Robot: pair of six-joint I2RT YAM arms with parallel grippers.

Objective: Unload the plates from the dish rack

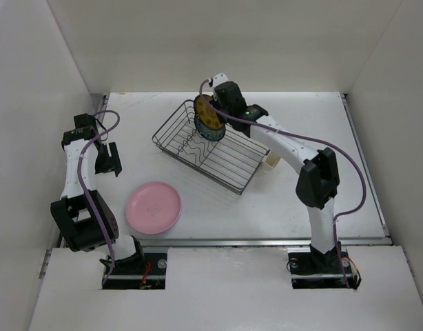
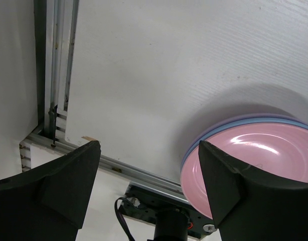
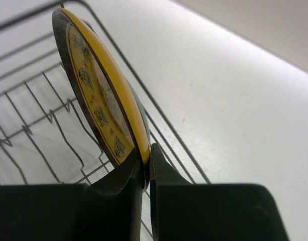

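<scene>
I next raise and turn my right gripper, come back over the rack's near edge and lower the yellow plate onto the bare table beside the pink plate (image 1: pixel 153 207).
The dark wire dish rack (image 1: pixel 218 162) stands in the middle of the table. My right gripper (image 1: pixel 215 110) is shut on the rim of the patterned mustard-yellow plate (image 1: pixel 206 114), held on edge above the rack's far end. The wrist view shows the yellow plate (image 3: pixel 101 100) pinched between my fingers (image 3: pixel 124 186), over the rack wires (image 3: pixel 38 125). A dark teal plate (image 1: pixel 210 131) stands on edge in the rack just below it. A pink plate (image 1: pixel 153 207) tops a stack on the table, with blue and lavender rims under it (image 2: pixel 229 128). My left gripper (image 1: pixel 109 158) is open and empty, left of the stack.
A small cream cup (image 1: pixel 271 162) sits at the rack's right end, partly behind my right arm. White walls close in the table on three sides. A metal rail (image 2: pixel 124 168) runs along the near edge.
</scene>
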